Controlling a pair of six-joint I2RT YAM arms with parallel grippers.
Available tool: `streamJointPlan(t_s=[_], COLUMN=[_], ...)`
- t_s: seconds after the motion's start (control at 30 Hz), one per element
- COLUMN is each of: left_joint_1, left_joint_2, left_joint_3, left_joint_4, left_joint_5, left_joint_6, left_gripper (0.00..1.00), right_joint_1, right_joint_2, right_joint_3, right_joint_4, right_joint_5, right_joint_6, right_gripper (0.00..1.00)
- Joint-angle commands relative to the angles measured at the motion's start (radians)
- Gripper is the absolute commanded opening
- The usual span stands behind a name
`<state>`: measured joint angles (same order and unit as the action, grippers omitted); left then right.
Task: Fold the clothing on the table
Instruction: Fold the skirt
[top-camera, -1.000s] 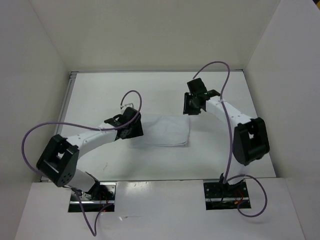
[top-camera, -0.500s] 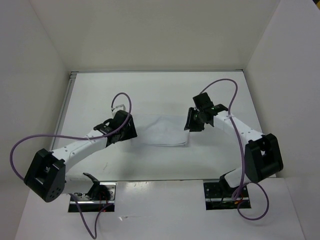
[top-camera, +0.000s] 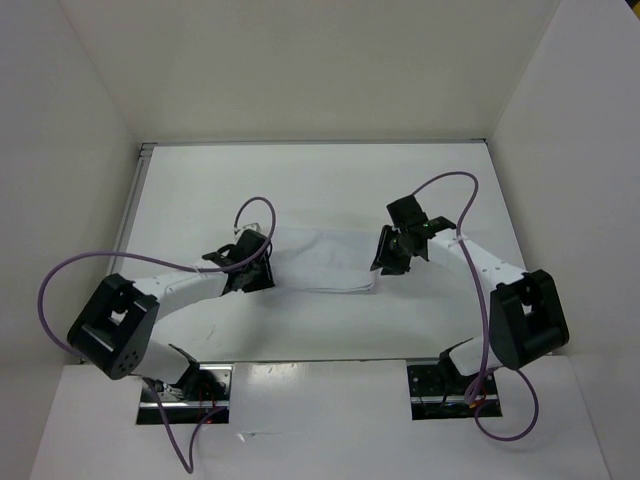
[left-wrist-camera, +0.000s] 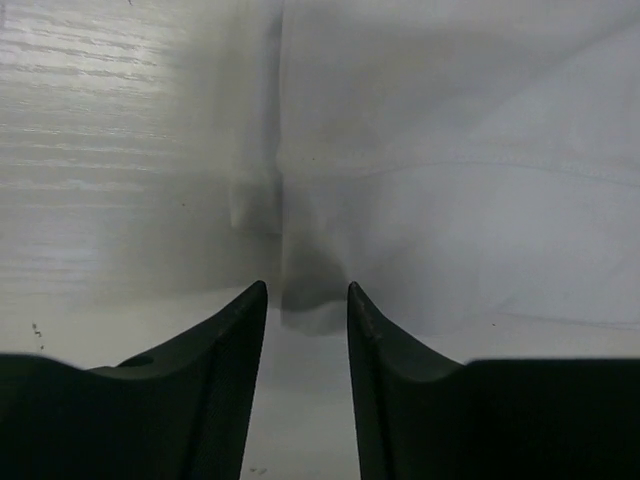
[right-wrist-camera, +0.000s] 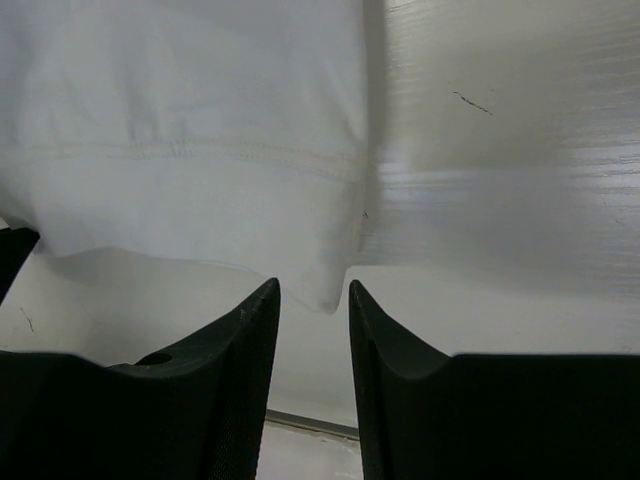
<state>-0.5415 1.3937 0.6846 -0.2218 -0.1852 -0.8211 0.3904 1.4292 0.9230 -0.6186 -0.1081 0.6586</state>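
The clothing's near corner (top-camera: 373, 288) (right-wrist-camera: 330, 302) already dips into the gap between the right gripper's open fingers, so the robot will next ease that gripper down and slightly back onto the corner.
The clothing (top-camera: 325, 262) is a white folded rectangle lying flat on the table (top-camera: 300, 180), between my two arms. My left gripper (top-camera: 268, 272) is low at its left edge. In the left wrist view the left gripper (left-wrist-camera: 306, 290) is open, and a corner of the clothing (left-wrist-camera: 450, 200) lies just ahead of the fingertips. My right gripper (top-camera: 382, 264) is at the garment's right edge. In the right wrist view the right gripper (right-wrist-camera: 312, 287) is open, with a corner of the clothing (right-wrist-camera: 180, 130) dipping into the gap between its tips.
White upright walls (top-camera: 80, 120) close in the table on the left, back and right. Purple cables (top-camera: 455, 200) loop above both arms. The arm bases (top-camera: 185, 390) are bolted at the near edge.
The left gripper has come in to the garment's left edge and its jaws have narrowed. The right gripper has swung down from the far side to the garment's right corner.
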Motion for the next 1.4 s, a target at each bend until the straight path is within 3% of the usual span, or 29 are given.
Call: streamJointPlan(t_s=[0.0,0.2,0.3,0.4,0.8,1.03,1.13,1.17,1.23,1.37], left_joint_1=[0.002,-0.008,-0.008,-0.008,-0.008,-0.008,-0.008,-0.008,-0.008,-0.008], left_joint_2=[0.082,0.156,0.175,0.188,0.157,0.148,0.139,0.13,0.12,-0.011], left_joint_3=[-0.001,0.01,0.0,0.009,0.018,0.018,0.018,0.018,0.018,0.044], left_joint_4=[0.062,0.099,0.113,0.122,0.095,0.085,0.076,0.076,0.059,0.001], left_joint_5=[0.046,0.055,0.075,0.085,0.085,0.085,0.085,0.085,0.095,0.119], left_joint_6=[-0.019,-0.029,-0.029,-0.029,-0.019,-0.01,-0.01,-0.01,0.003,0.014], left_gripper=[0.44,0.37,0.15,0.0,0.0,0.0,0.0,0.0,0.0,0.0], right_joint_1=[0.008,0.008,0.008,0.008,0.008,0.008,0.019,0.019,0.028,0.028], right_joint_2=[-0.042,-0.062,-0.062,-0.062,-0.026,0.059,0.08,0.08,0.056,-0.074], right_joint_3=[-0.009,-0.009,-0.009,-0.03,-0.052,-0.081,-0.09,-0.09,-0.09,-0.034], right_joint_4=[0.022,0.013,0.013,0.013,-0.027,0.043,0.071,0.071,0.071,0.017], right_joint_5=[0.033,0.042,0.042,0.024,0.076,0.053,0.044,0.044,0.044,0.125], right_joint_6=[0.022,0.022,0.033,0.042,0.099,0.119,0.119,0.119,0.128,0.139], right_gripper=[0.4,0.4,0.4,0.4,0.41,0.41,0.31,0.17,0.02,0.0])
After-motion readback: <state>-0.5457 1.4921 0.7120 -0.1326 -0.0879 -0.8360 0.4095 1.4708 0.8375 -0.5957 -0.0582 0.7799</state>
